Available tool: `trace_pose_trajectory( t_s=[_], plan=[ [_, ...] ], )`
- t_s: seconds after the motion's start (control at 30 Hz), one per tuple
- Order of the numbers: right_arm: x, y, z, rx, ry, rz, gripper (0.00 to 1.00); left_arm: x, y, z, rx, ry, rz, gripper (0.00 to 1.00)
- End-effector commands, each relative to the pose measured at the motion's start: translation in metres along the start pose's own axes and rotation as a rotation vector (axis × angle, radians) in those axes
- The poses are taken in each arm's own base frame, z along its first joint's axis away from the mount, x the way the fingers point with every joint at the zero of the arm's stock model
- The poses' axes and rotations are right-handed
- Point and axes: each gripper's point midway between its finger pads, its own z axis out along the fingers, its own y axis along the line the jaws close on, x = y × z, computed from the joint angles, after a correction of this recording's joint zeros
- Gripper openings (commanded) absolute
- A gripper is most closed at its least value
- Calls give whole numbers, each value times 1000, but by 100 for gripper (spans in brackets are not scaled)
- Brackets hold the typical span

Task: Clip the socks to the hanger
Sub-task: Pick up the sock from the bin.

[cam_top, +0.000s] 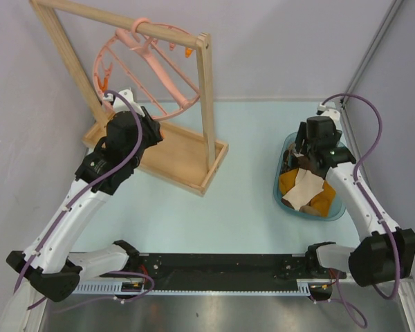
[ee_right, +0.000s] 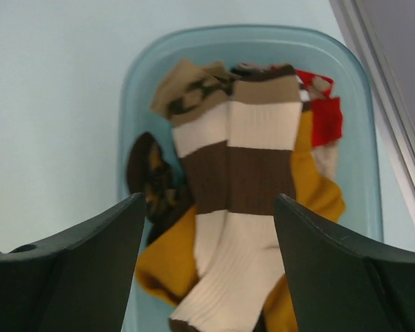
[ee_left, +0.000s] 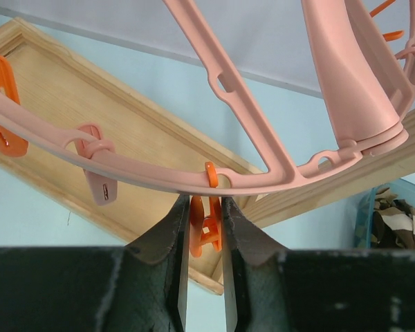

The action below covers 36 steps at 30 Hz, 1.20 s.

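I need to move my right gripper down into the blue bin [ee_right: 135, 90] next, onto the cream part beside the striped sock's brown cuff, because that end of the sock is uncovered on top of the pile.
The pink round hanger [cam_top: 162, 66] hangs by its hook from the wooden rack's top bar. Its ring [ee_left: 159, 181] runs across the left wrist view. My left gripper [ee_left: 205, 232] is shut on an orange clip [ee_left: 206, 234] that hangs under the ring, with both fingers pressing its sides. The socks lie piled in a blue bin [ee_right: 135, 90] at the right. A cream-and-brown striped sock [ee_right: 242, 173] lies on top of mustard [ee_right: 162, 266], dark brown [ee_right: 146, 173] and argyle [ee_right: 190, 90] ones. My right gripper [ee_right: 209, 200] is open and empty just above the pile [cam_top: 303, 187].
The wooden rack [cam_top: 207, 104] stands on its tray base [cam_top: 187, 155] at the back left. More pink and orange clips [ee_left: 1, 104] hang along the ring. A red piece of fabric [ee_right: 325, 114] lies in the bin. The right wall's rail [cam_top: 373, 48] runs close to the bin.
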Motion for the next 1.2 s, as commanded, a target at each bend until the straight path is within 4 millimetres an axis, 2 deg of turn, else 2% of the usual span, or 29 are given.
trace_pose_trajectory(
  t_s=[0.0,0.07,0.13,0.17,0.43,0.57,0.7,0.83,0.97,1.07,1.17],
  plan=[
    [19,-35,27,79,100,62,77,-6,-5,-4,34,-22,8,16],
    [20,-51,45,118,113,101,75,-6,-6,-3,38,-18,9,16],
    [21,-48,61,102,118,115,71,-6,-7,-3,43,-19,10,16],
    [19,-58,68,121,113,136,69,-6,-8,-2,44,-17,11,16],
    [22,-53,126,127,101,131,59,2,-15,2,69,12,6,15],
    [41,-60,148,172,136,110,51,1,-14,2,66,10,12,15],
    [36,-61,142,176,126,119,38,4,-17,3,78,21,8,15],
    [20,-62,121,166,93,134,31,6,-17,4,80,28,11,15],
    [6,-65,103,161,60,144,31,5,-19,2,91,25,1,15],
    [9,-71,100,176,67,155,31,5,-21,1,101,26,-10,15],
    [24,-79,103,202,99,157,31,4,-22,-1,110,26,-12,15]
  ],
)
